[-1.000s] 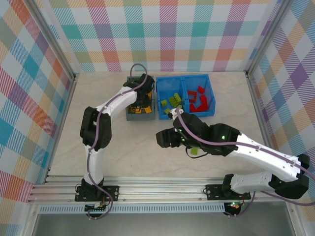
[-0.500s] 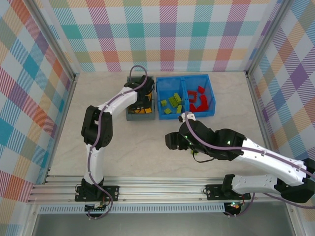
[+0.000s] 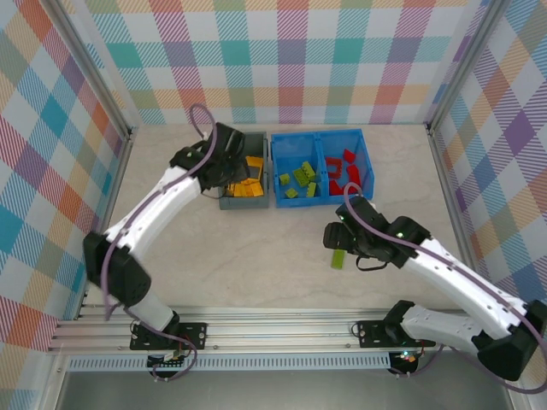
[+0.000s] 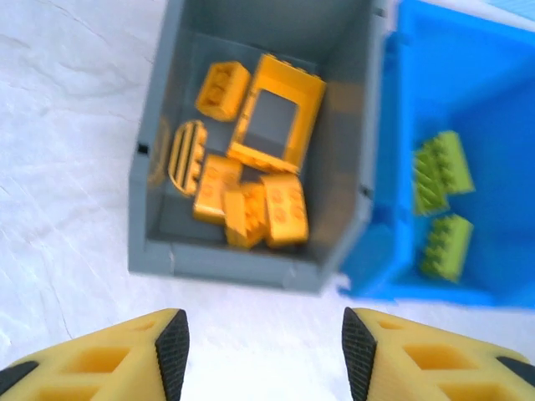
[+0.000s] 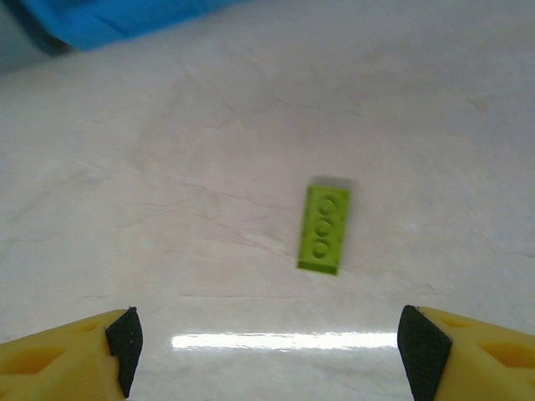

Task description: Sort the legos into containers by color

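Next, my right gripper should lower its open fingers astride the long sides of the flat lime green lego [image 5: 323,229] below it and close, since those sides already face the fingers.
The dark grey bin [image 3: 224,203] holds several yellow legos [image 3: 248,184], also clear in the left wrist view [image 4: 251,200]. The blue bin [image 3: 320,137] has green legos [image 3: 299,179] in its left compartment and red legos [image 3: 346,171] in its right. My left gripper [image 3: 220,171] hangs raised at the grey bin's left side, open and empty [image 4: 265,355]. One flat lime green lego [image 3: 338,258] lies on the table in front of the blue bin. My right gripper [image 3: 336,239] hovers well above it, open wide with nothing between its fingers [image 5: 267,351]; the green lego [image 5: 324,228] lies ahead of the fingertips.
The grey bin's wall [image 4: 155,167] and the blue bin [image 4: 401,125] stand side by side, touching. A corner of the blue bin [image 5: 109,21] shows at the top left of the right wrist view. Checked walls close the table at the back and both sides.
My left gripper rose out of the grey bin and opened, its elbow swinging left. My right arm drew back to the right, jaws widening, uncovering the green lego on the table.
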